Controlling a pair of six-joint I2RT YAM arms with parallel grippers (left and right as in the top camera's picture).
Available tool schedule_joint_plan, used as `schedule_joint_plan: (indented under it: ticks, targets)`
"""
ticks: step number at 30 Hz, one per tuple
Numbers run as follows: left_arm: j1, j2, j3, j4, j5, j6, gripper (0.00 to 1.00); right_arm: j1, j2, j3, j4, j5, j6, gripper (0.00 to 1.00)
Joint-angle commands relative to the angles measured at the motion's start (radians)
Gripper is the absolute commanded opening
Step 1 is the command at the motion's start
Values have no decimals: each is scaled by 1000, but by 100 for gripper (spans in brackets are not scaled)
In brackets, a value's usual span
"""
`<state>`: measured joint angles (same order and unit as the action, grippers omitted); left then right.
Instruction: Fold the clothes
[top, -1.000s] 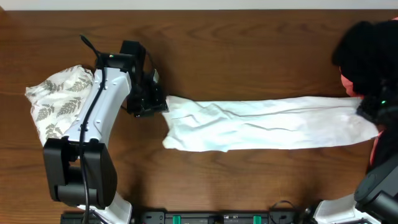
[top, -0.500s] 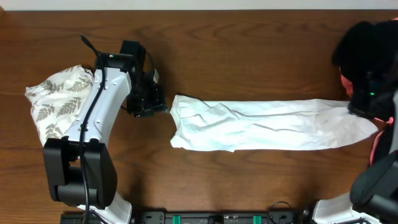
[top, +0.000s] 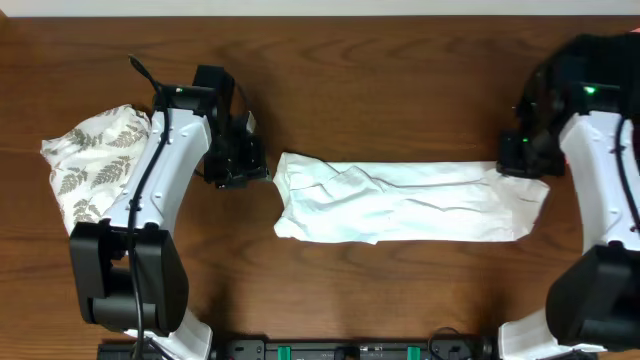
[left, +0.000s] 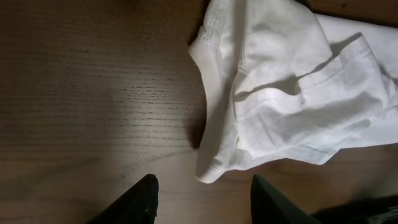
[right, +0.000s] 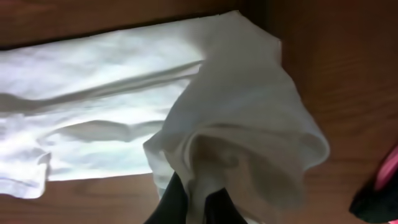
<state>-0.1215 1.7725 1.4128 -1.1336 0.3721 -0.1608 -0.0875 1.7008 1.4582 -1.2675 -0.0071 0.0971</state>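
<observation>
Next, my right gripper carries the shirt's pinched end left in the overhead view, over the shirt toward its middle (top: 418, 202) (right: 102, 110), since the shirt still lies long.
The white T-shirt (top: 400, 202) lies as a long folded strip across the middle of the table. My left gripper (top: 252, 165) is open and empty just left of the shirt's left end; in the left wrist view its fingers (left: 202, 205) frame bare wood below the shirt's edge (left: 280, 93). My right gripper (top: 522, 160) is shut on the shirt's right end and holds it lifted and bunched (right: 249, 149) over the strip, with the fingers (right: 200, 208) pinching the cloth. A leaf-print garment (top: 90, 160) lies at the left. Black and coral-pink garments (top: 620, 45) lie at the far right.
The coral-pink and black cloth also shows at the right edge of the right wrist view (right: 382, 186). The dark wooden table (top: 400, 90) reaches a white strip at the back edge. The arm bases stand at the front edge.
My right gripper has moved left and back, carrying the shirt's right end over the strip, so the strip is shorter. My left gripper stays beside the left end.
</observation>
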Motion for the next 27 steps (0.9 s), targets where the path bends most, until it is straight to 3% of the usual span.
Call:
schedule_joint_plan:
  ticks: [1, 27]
  targets:
    - [1, -22, -5, -5, 9, -1, 49, 55, 3, 19, 1, 7, 68, 1]
    - [1, -22, -5, -8, 9, -1, 49, 312, 3, 17, 57, 3, 180, 4]
